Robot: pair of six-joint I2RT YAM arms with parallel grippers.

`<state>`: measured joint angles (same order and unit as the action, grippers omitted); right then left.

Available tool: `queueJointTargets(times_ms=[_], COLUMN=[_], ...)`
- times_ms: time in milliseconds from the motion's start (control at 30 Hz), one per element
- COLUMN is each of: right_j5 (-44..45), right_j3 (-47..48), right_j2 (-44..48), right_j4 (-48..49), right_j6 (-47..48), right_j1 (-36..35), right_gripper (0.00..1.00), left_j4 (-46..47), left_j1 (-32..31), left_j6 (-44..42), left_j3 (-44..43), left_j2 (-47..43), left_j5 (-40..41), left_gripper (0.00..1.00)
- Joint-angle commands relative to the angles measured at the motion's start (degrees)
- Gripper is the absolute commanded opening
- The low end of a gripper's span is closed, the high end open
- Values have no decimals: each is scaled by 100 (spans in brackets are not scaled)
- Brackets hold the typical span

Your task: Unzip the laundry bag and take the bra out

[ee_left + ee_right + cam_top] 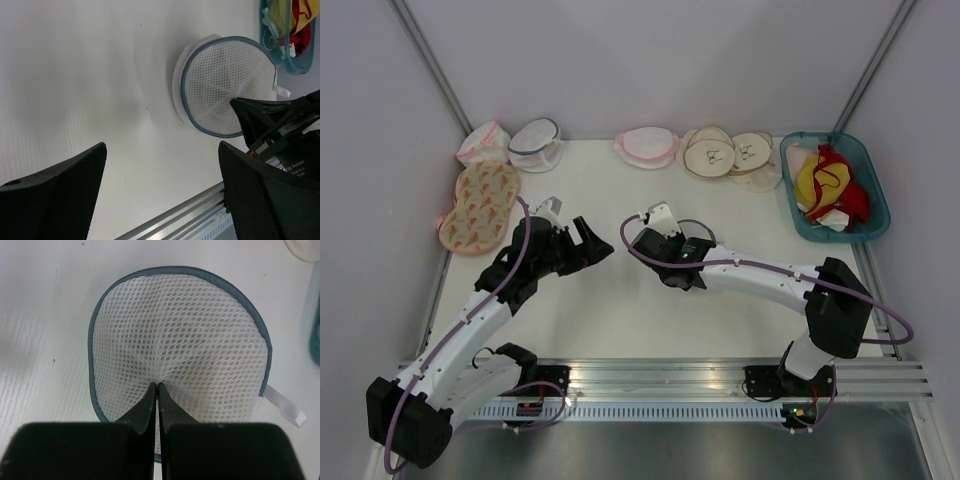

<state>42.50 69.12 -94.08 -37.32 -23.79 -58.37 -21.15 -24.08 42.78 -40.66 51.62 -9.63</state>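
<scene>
My left gripper should move, open, across onto the facing side of the bag's dark zipper rim (184, 95), as the zipper rim lies to the gripper's right in the top view.
The laundry bag (180, 335) is round white mesh with blue-grey trim and lies on the white table. My right gripper (157, 385) is shut, pinching the mesh near the bag's middle and puckering it. A faint beige tint shows through the mesh; the bra itself is hidden inside. The left wrist view shows the bag (220, 80) with the right gripper's fingers (250, 110) on it. My left gripper (162, 147) is open and empty, a short way left of the bag. In the top view the left gripper (598, 240) faces the right gripper (638, 233), which covers the bag.
Along the back edge lie a pink-trimmed bag (482, 143), a dark-trimmed mesh bag (536, 143), another pink-trimmed bag (647, 146) and round beige laundry bags (728, 153). An orange patterned garment (480, 205) lies at the left. A teal basket (868, 165) at back right holds red and yellow garments.
</scene>
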Motion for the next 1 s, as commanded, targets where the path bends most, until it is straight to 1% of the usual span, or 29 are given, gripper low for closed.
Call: queueJointTargets(times_ms=[0, 67, 133, 167, 233, 267, 300, 333, 367, 400, 467, 500, 533, 600, 633, 733, 767, 900, 967], right_j5=[373, 408, 303, 59, -337, -974, -1320, -1724, -2267, -2516, -3060, -3159, -3256, -3397, -3450, -3608, -3617, -3644, -3749], right_j3=[-83, -206, -311, -468, -662, -889, -1022, -1293, -1409, -1506, -1752, -1814, -1928, -2025, -2113, -2210, -2210, -2219, -2219], right_j2=[469, 636, 1022, 1198, 1856, 2120, 2653, 2911, 3157, 3560, 3957, 4046, 4108, 4283, 4345, 4504, 4530, 4671, 4715], right_j4=[-65, -47, 66, 145, 531, 846, 1006, 1173, 1375, 1446, 1552, 1544, 1544, 1561, 1561, 1614, 1614, 1588, 1614], right_j6=[-169, -222, -266, -258, -284, -310, -354, -415, -572, -644, -793, -829, -846, -934, -952, -1022, -1040, -1049, -1049], right_j1=[27, 62, 106, 150, 229, 377, 492, 641, 973, 1142, 1545, 1652, 1732, 1881, 1917, 2014, 2048, 2101, 2137], right_gripper=[0, 0, 0, 0, 0, 1, 0, 0, 0, 0, 0, 0, 0, 0, 0, 0, 0, 0, 0], left_j4=[234, 304, 365, 409, 576, 794, 953, 1189, 1409, 1934, 2436, 2744, 3243, 3738, 4141, 4355, 4582, 4848, 5118], left_j1=[34, 34, 34, 34, 34, 34, 34, 34, 34, 34, 34, 34, 34, 34, 34, 17, 8, -62, -88], left_j6=[186, 213, 221, 230, 256, 265, 265, 300, 318, 362, 494, 529, 651, 696, 748, 775, 801, 907, 951], left_j3=[94, 146, 181, 199, 243, 261, 330, 375, 419, 541, 612, 673, 683, 604, 551, 218, 156, -239, -301], left_j2=[33, 50, 77, 85, 164, 208, 304, 357, 428, 489, 823, 954, 1339, 1797, 2261, 2958, 3360, 4117, 4295], left_j5=[-197, -215, -250, -285, -338, -399, -495, -731, -864, -978, -1312, -1427, -1654, -1919, -2120, -2218, -2228, -2298, -2280], left_gripper=[95, 94, 94, 93, 93, 93, 93, 93, 93, 93, 93, 93, 93, 92, 91, 88, 88, 85, 85])
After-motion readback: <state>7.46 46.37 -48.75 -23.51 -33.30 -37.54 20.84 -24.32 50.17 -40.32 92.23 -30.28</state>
